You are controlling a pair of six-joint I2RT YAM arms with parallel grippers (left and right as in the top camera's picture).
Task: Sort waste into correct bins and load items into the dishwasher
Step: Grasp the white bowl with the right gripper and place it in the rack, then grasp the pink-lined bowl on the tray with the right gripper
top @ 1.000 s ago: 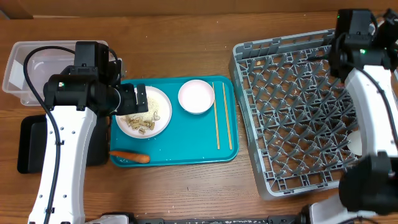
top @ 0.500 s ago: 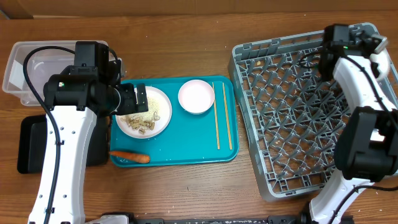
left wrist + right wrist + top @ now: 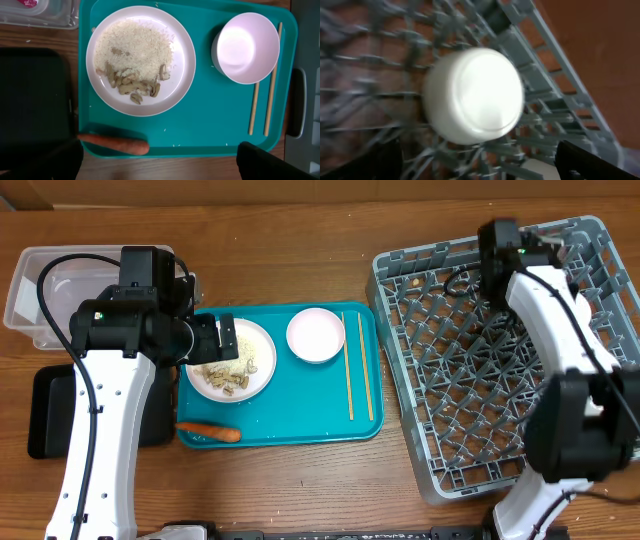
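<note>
I will next bring my right gripper from the rack (image 3: 470, 370) to the tray and down onto the empty bowl's rim by the chopsticks, because that rim faces the rack.
My left gripper (image 3: 160, 162) hangs open over the plate on the teal tray (image 3: 200, 135), with nothing between its fingers. On the tray lie a white plate (image 3: 140, 60) of rice and food scraps (image 3: 132, 47), an empty white bowl (image 3: 247, 40), a pair of chopsticks (image 3: 263, 90) and an orange carrot (image 3: 115, 143). The grey dish rack (image 3: 470, 370) stands to the right. My right gripper (image 3: 480, 167) is open above a white bowl (image 3: 475, 95) that lies upside down in the rack near one edge; that view is blurred.
A clear tub (image 3: 50, 290) with a pink-red scrap (image 3: 27, 2) in it sits at the far left. A black tray (image 3: 45, 415) lies in front of it. My right arm (image 3: 545, 310) crosses over the rack.
My right arm has swung left along the rack's far edge. The left arm and everything on the teal tray have stayed put.
</note>
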